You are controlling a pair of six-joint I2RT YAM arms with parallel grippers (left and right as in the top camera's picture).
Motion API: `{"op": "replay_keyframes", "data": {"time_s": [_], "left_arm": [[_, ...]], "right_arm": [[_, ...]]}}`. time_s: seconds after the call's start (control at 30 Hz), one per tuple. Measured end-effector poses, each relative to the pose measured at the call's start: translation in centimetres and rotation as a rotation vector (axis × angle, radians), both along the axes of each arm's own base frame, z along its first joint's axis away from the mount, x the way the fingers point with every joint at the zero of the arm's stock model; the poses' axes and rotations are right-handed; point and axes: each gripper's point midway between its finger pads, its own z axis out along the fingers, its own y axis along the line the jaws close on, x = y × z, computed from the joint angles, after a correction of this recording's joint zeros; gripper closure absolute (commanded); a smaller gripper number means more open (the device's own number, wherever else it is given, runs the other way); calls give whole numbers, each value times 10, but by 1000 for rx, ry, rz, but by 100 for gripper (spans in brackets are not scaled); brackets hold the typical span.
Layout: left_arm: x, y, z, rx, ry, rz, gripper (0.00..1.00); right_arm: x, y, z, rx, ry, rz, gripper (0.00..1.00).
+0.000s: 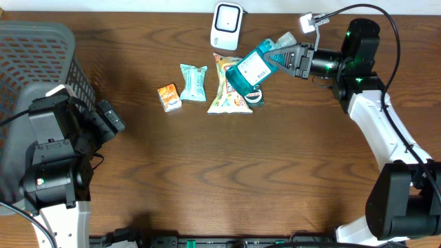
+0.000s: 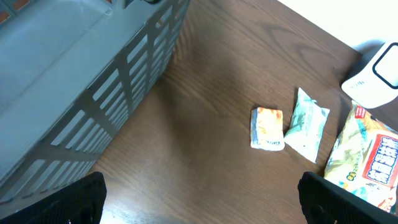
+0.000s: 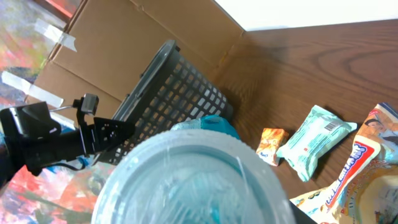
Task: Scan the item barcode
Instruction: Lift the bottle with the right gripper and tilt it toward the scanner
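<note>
The snack bag lies underneath, so the robot's right gripper next needs to go to the right in the overhead view, turn downward, lower the bottle (image 1: 249, 69) and release it on bare tabletop.
The item is a teal bottle (image 1: 249, 69) with a clear lid and a white barcode label facing up. My right gripper (image 1: 286, 58) is shut on its lid end and holds it tilted above the snack bag (image 1: 227, 96), just below and right of the white scanner (image 1: 227, 25). In the right wrist view the bottle's lid (image 3: 193, 180) fills the lower frame and hides the fingers. My left gripper (image 2: 202, 205) stands open over bare table beside the basket (image 1: 34, 62), far from the item, with nothing between its fingers (image 2: 68, 202).
An orange packet (image 1: 169, 97) and a teal packet (image 1: 193, 82) lie left of the snack bag. The grey mesh basket (image 2: 74, 74) takes up the table's left end. The scanner (image 2: 376, 78) sits at the far edge. A cardboard box (image 3: 143, 37) stands behind the basket.
</note>
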Motion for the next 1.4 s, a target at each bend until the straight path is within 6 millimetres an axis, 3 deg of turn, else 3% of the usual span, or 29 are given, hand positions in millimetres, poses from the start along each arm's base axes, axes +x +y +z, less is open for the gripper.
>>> {"op": "replay_keyframes", "data": {"time_s": [0.77, 1.1, 1.27, 1.4], "left_arm": [[0, 0, 0, 0, 0, 0, 2], [0, 0, 0, 0, 0, 0, 2], [0, 0, 0, 0, 0, 0, 3], [0, 0, 0, 0, 0, 0, 2]], "right_arm": [[4, 7, -2, -13, 10, -30, 99], [14, 13, -7, -75, -113, -79, 99], [36, -5, -20, -158, -132, -219, 99], [58, -34, -51, -320, -105, -395, 99]]}}
